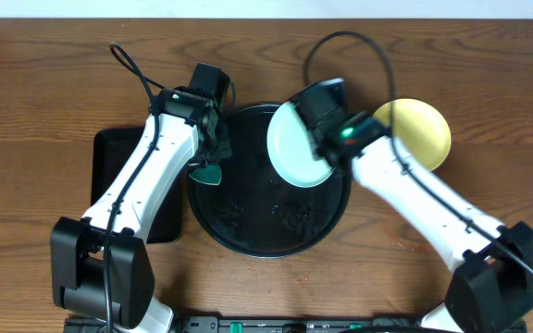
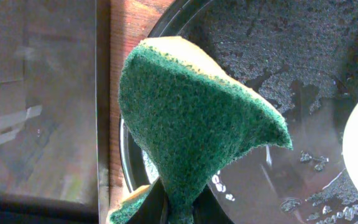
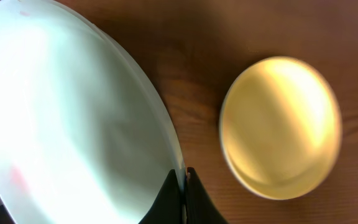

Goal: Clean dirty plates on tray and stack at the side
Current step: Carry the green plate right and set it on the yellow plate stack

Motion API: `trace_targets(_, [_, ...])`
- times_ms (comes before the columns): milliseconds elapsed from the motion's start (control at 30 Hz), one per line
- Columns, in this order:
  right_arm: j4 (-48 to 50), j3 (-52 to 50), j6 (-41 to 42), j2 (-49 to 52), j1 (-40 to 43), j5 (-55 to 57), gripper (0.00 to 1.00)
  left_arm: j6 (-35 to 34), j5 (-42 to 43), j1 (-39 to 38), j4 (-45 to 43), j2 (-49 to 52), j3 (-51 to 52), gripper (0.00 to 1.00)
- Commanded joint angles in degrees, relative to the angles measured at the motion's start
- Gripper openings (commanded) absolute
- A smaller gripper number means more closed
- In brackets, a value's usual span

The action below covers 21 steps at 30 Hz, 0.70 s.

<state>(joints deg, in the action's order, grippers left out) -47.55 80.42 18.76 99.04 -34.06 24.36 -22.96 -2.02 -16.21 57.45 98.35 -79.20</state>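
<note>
The mint-blue plate needs to go on top of the pale yellow plate (image 1: 419, 134), which is empty beside the tray. My right gripper needs to move over the yellow plate first and then go down.
My right gripper (image 1: 327, 153) (image 3: 183, 180) is shut on the rim of a pale mint-blue plate (image 1: 294, 143) (image 3: 61, 118) and holds it tilted over the right part of the large round black tray (image 1: 248, 236). A faint pink smear shows low on the plate's face in the right wrist view. A pale yellow plate (image 1: 419, 134) (image 3: 281, 124) lies on the bare wood tabletop (image 1: 44, 83) to the right of the tray. My left gripper (image 1: 209, 166) (image 2: 182, 208) is shut on a green scouring sponge (image 1: 211, 173) (image 2: 191, 118) over the tray's wet left rim (image 2: 132, 168). Only these two plates are in view.
A smaller rectangular black tray (image 1: 118, 153) (image 2: 36, 99) lies left of the round tray, partly under my left arm. Water drops and suds cover the round tray's floor (image 2: 278, 56). The table's far edge runs along the top.
</note>
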Motion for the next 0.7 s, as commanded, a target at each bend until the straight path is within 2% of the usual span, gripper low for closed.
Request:
trace_targets(0, [0.0,0.3,1.1,-2.1,7.0,-15.9,0.01,-0.9,-0.3,0.2,0.2,0.2,0.0,0.08])
trace_targets(167, [-1.5,0.3,0.9,-2.1,18.5,-21.9,0.01,-0.9,-0.3,0.2,0.2,0.2,0.0,0.08])
trace_targets(400, [-3.3,0.1,0.9,-1.9,32.5,-19.0,0.01,-0.9,-0.3,0.2,0.1,0.2,0.0,0.08])
trace_targets(667, [-3.0,0.0,0.9,0.1,40.2,-14.7,0.01,-0.9,-0.3,0.2,0.1,0.2,0.0,0.08])
